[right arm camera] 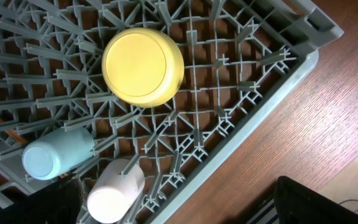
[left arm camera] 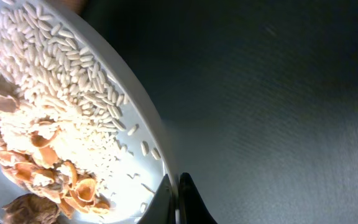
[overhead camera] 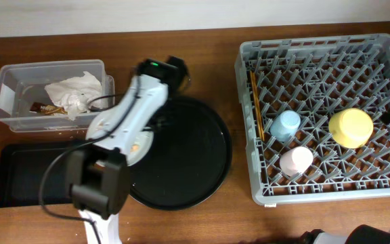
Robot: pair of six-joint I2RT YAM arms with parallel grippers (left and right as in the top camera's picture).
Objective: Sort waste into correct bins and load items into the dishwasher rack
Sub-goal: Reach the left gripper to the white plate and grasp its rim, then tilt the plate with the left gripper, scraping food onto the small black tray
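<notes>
Scraps cover the plate. Next, my left gripper should tip it over the flat black tray, then lower it onto the round black tray to let go of it.
My left gripper (left arm camera: 178, 196) is shut on the rim of the round grey-white plate (left arm camera: 129, 186), which carries white rice and beige-brown food scraps (left arm camera: 48, 180). In the overhead view the plate (overhead camera: 142, 144) shows under my left arm, at the left edge of the large round black tray (overhead camera: 195, 163). The clear tub (overhead camera: 9, 74) holds the crumpled white napkin (overhead camera: 76, 91) and the brown wrapper (overhead camera: 46, 107). The grey rack (overhead camera: 317, 47) holds the chopsticks (overhead camera: 255, 102), light-blue cup (overhead camera: 286, 125), pink cup (overhead camera: 295, 161) and yellow bowl (overhead camera: 351, 127). My right gripper (right arm camera: 191, 202) is open and empty over the rack's right edge.
The flat black rectangular tray (overhead camera: 26, 176) lies in front of the clear tub, left of my left arm. The large round black tray fills the background of the left wrist view (left arm camera: 278, 93). Brown wooden table (right arm camera: 328, 112) shows beside the rack.
</notes>
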